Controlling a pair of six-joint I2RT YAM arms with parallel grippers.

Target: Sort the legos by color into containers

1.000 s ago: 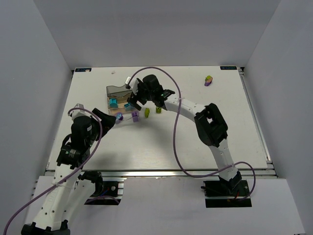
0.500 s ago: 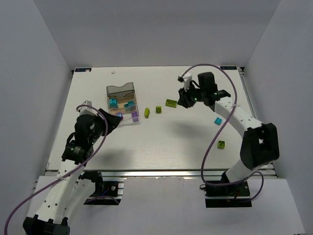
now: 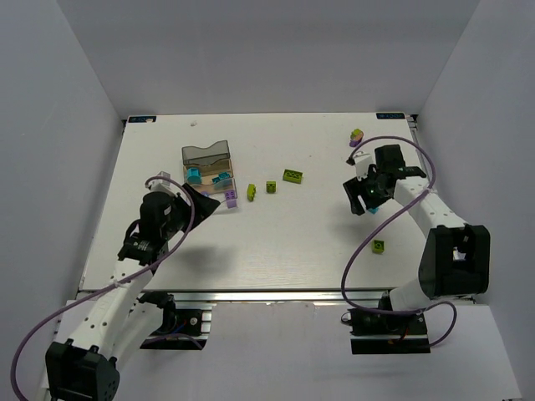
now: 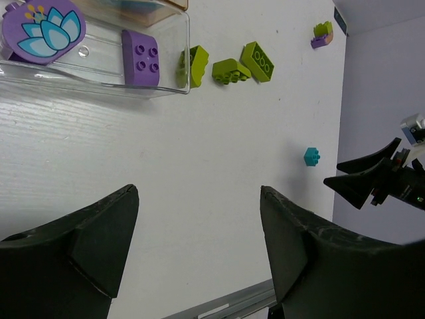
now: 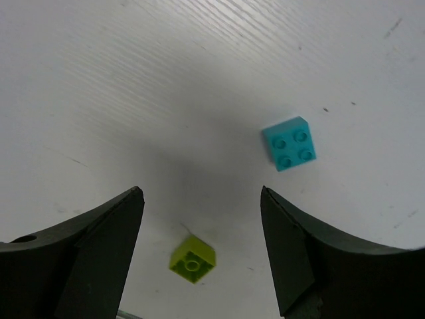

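My right gripper is open and will next move down and toward the right in the wrist view, around the cyan lego (image 5: 289, 144), because the lego is off the gap between the fingers.
The three joined containers (image 3: 206, 155) stand at the back left: a smoky grey bin, a middle bin with cyan legos (image 3: 194, 175), and a clear bin (image 4: 99, 80) holding a purple lego (image 4: 140, 58) and a purple flower disc (image 4: 43, 30). My left gripper (image 3: 203, 203) is open and empty beside the clear bin, as the left wrist view (image 4: 198, 189) shows. My right gripper (image 3: 355, 200) is open and empty above the right side of the table (image 5: 200, 191). Under it lie a cyan lego (image 5: 289, 143) and a lime lego (image 5: 192, 258), the latter also in the top view (image 3: 378, 246).
Three lime legos (image 3: 293, 175) (image 3: 272, 187) (image 3: 252, 192) lie right of the bins. A lime and purple stack (image 3: 357, 138) sits at the back right. The left wrist view also shows the loose cyan lego (image 4: 311, 156) and the right gripper's fingers (image 4: 368, 179).
My right arm swung from the bins across to the right side of the table, fingers open. My left arm moved a little forward and right, closer to the clear bin.
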